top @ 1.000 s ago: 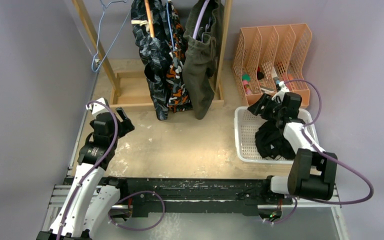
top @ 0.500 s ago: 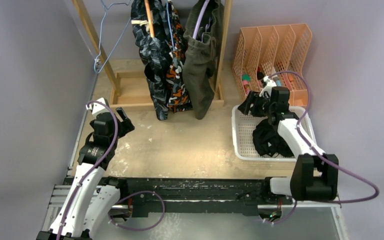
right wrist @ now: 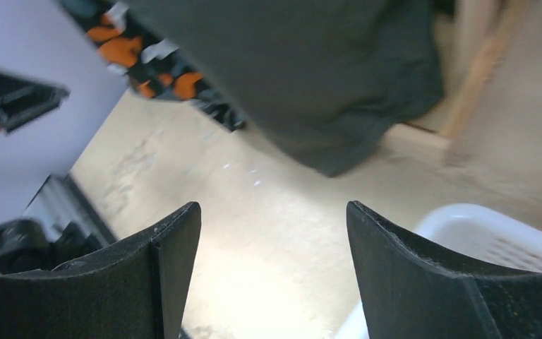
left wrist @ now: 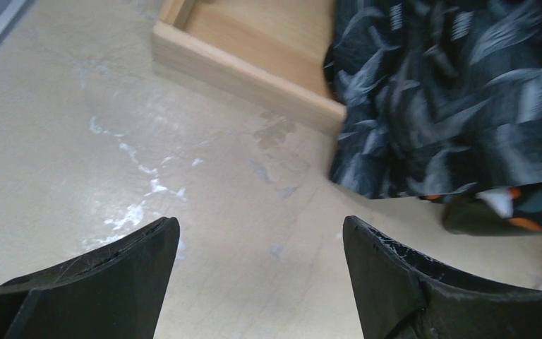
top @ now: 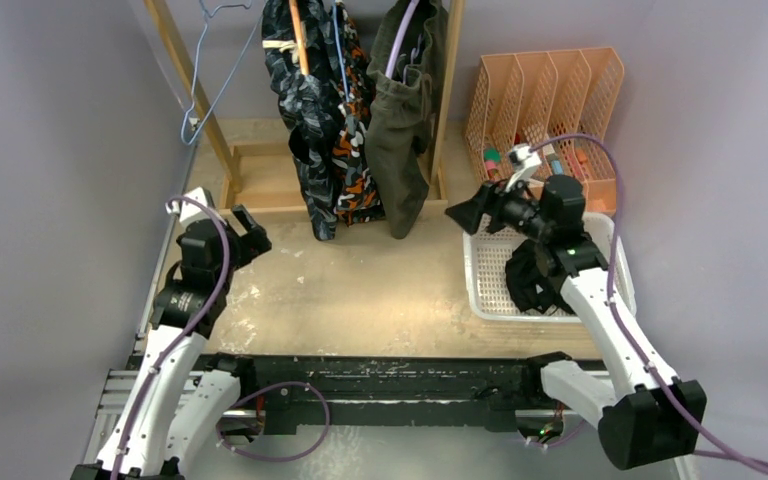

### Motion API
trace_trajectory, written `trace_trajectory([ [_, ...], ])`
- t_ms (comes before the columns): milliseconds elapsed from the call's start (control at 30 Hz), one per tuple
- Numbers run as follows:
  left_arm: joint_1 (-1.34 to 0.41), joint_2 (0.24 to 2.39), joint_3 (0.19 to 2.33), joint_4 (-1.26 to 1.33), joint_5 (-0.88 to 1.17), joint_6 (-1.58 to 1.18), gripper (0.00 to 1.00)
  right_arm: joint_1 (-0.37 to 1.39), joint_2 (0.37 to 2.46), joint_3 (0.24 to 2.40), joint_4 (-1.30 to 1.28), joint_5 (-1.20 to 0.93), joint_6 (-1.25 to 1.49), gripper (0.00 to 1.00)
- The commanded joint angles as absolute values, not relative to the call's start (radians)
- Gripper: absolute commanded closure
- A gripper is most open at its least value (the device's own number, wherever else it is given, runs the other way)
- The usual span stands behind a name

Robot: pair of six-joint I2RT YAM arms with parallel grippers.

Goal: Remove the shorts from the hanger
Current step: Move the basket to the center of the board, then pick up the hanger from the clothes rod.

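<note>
The left gripper moves up and outward onto the waistband at the orange hanger's near end (top: pixel 305 74) next, since the navy shorts still hang from it.
Three pairs of shorts hang on hangers from the wooden rack: dark navy with pale print (top: pixel 300 110), orange-black-white camo (top: pixel 353 180) and olive-green (top: pixel 400 130) on a purple hanger (top: pixel 400 40). A plain black pair (top: pixel 535 280) lies in the white basket (top: pixel 480 270). My left gripper (top: pixel 250 232) is open over the floor, left of the navy shorts (left wrist: pixel 459 92), its jaws (left wrist: pixel 261 229) empty. My right gripper (top: pixel 465 215) is open at the basket's left rim, pointing toward the olive shorts (right wrist: pixel 310 70); nothing sits in its jaws (right wrist: pixel 274 212).
An empty blue wire hanger (top: pixel 205 70) hangs at the rack's left end. The rack's wooden base (left wrist: pixel 247 63) lies ahead of the left gripper. An orange file organizer (top: pixel 550 100) stands behind the basket (right wrist: pixel 494 240). Purple walls close in on both sides.
My right gripper rose out of the basket and swung left toward the rack, opening wider; the black shorts stay in the basket. My left gripper opened a little and edged forward.
</note>
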State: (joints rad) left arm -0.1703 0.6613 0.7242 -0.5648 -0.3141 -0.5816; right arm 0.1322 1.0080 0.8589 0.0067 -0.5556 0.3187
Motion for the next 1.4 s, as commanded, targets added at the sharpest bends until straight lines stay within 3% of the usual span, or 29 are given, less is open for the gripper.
trace_trajectory([
  [0, -0.166, 0.708, 0.925, -0.472, -0.229, -0.643, 0.15, 0.267, 1.027, 0.824, 0.066, -0.562, 0.371, 0.23],
  [600, -0.172, 1.111, 1.492, -0.28, 0.08, -0.745, 0.23, 0.307, 1.002, 0.733, 0.064, -0.495, 0.399, 0.18],
  [767, -0.222, 1.252, 1.729, -0.452, -0.048, -0.602, 0.23, 0.307, 0.983, 0.707, 0.046, -0.477, 0.393, 0.17],
  [867, -0.374, 1.324, 1.844, -0.542, -0.234, -0.514, 0.23, 0.306, 0.984, 0.712, 0.027, -0.455, 0.379, 0.17],
  [1200, -0.498, 1.438, 1.928, -0.594, -0.501, -0.398, 0.25, 0.307, 1.021, 0.742, -0.013, -0.4, 0.36, 0.16],
  [1367, -0.511, 1.495, 1.98, -0.603, -0.513, -0.345, 0.25, 0.305, 1.024, 0.739, -0.028, -0.381, 0.353, 0.15],
])
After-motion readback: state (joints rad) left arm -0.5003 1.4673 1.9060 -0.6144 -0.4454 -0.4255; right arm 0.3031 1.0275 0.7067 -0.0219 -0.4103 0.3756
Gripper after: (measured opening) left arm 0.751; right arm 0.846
